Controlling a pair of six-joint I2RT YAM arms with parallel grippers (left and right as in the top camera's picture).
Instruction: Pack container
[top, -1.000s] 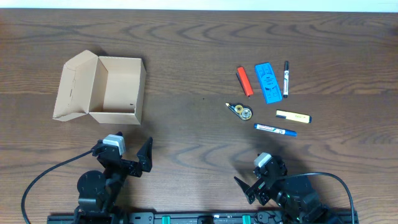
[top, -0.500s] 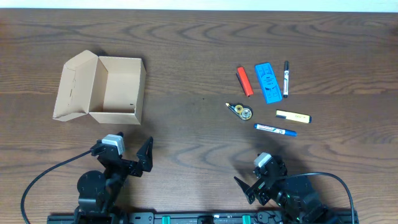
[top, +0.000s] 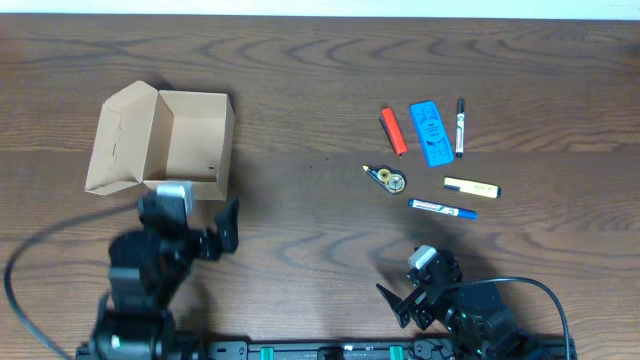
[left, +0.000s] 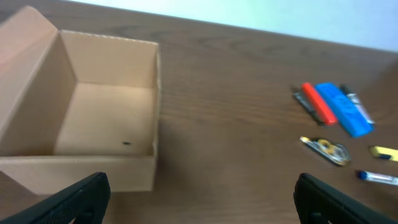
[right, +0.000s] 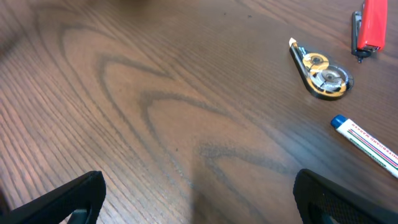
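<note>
My left gripper should move outward over the box next and go down astride the edge of the box's side opposite the flap (top: 231, 140) (left: 158, 99), because that thin edge stands upright, clear of the flap.
The container (top: 225, 140) is a tan cardboard box at the table's left. It is open and empty, with its flap lid folded out to the left. It fills the left of the left wrist view (left: 81, 171). My left gripper (top: 200, 228) is open and empty, just in front of the box's near wall; its fingers (left: 199, 199) are spread wide. My right gripper (top: 410, 290) is open and empty near the front edge, fingers (right: 199, 199) wide over bare wood.
At the right lie a red stapler (top: 393, 130), a blue flat case (top: 431, 133), a black pen (top: 460, 126), a correction tape roller (top: 386, 178), a yellow highlighter (top: 471, 186) and a blue-capped white marker (top: 442, 208). The roller also shows in the right wrist view (right: 320, 68).
My left arm has moved away from the front edge towards the box and is blurred with motion. The right arm and all objects have not moved.
</note>
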